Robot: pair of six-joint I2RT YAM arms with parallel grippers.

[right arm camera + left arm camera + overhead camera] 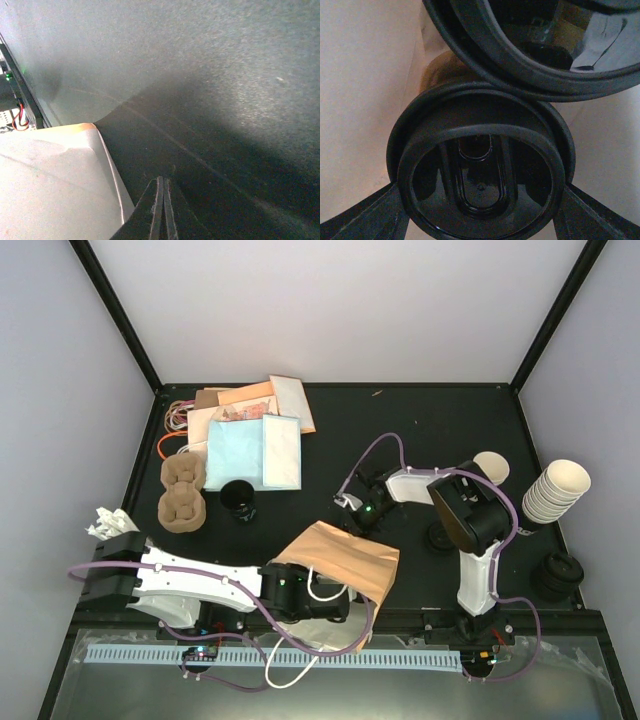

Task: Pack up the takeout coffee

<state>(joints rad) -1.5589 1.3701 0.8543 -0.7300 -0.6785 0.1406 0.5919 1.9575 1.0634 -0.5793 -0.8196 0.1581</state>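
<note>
The takeout coffee (pixel 480 175) is touching the second black lid inside the bag. I need to move my left gripper gently outward and to the right in the top view, and let go.
A brown paper bag (pixel 345 558) lies on its side at the table's near middle, and my left arm reaches into its mouth from the left. Inside the bag, my left gripper (pixel 480 205) is shut on the takeout coffee (pixel 480 175), its fingers (pixel 362 220) pressed against both sides of the round black lid. Only the lid shows; the cup body is hidden. A second black lid (pixel 540 50) lies just beyond it and touches it. My right gripper (pixel 362 512) hovers shut and empty over the table by the bag's far edge (pixel 50 190).
Another black-lidded cup (pixel 238 498) stands left of the bag beside brown pulp carriers (pixel 183 490). Papers and napkins (pixel 255 435) lie at the back left. Stacked cream cups (pixel 555 490), a single cup (pixel 491 467) and loose black lids (pixel 557 575) are on the right.
</note>
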